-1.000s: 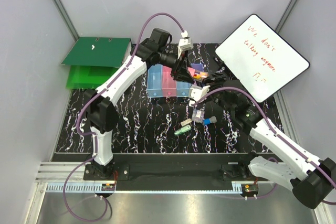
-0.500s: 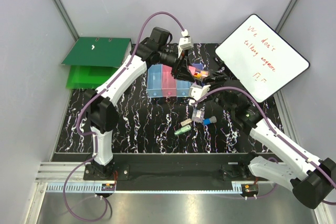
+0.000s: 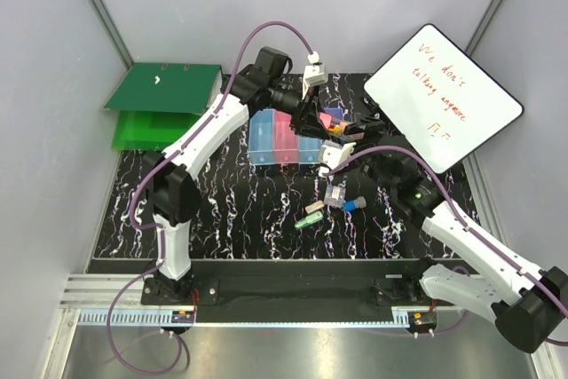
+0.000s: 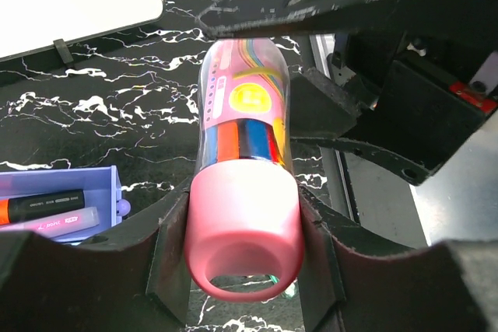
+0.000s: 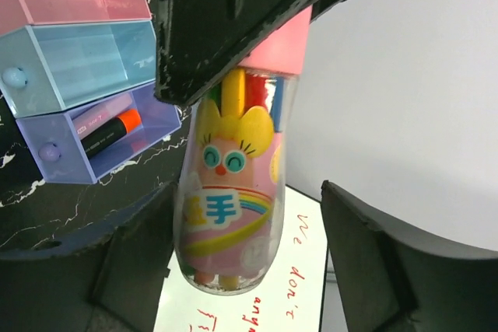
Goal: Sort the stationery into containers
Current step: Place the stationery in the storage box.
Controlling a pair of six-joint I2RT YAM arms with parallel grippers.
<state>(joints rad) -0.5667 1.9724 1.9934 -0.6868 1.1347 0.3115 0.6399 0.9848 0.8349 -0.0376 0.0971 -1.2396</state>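
The tube goes over and down in my left gripper next and is released, since the empty blue bin nearest the binders lies below the gripper, to its left in the top view.
My left gripper (image 3: 316, 122) (image 4: 245, 270) is shut on the pink cap of the pink-capped tube (image 3: 331, 127) (image 4: 245, 114), a clear tube with a cartoon label and coloured pieces inside, held in the air over the bins' right end. My right gripper (image 3: 349, 136) (image 5: 249, 262) is open, its jaws either side of the tube's bottom end (image 5: 229, 192). The containers (image 3: 266, 141) stand in a row. The purple bin (image 4: 105, 184) (image 5: 159, 126) holds an orange highlighter (image 5: 109, 131). Green (image 3: 308, 219), beige (image 3: 314, 207), clear (image 3: 335, 194) and blue (image 3: 355, 204) pieces lie on the table.
A whiteboard (image 3: 444, 99) with red writing leans at the back right, close behind the right gripper. Green binders (image 3: 164, 99) lie at the back left. The table is black marble-patterned (image 3: 231, 210), with walls on three sides.
The left gripper with the tube has shifted very slightly to the right. The right gripper stays at the tube's end. My right gripper has just let go of the tube.
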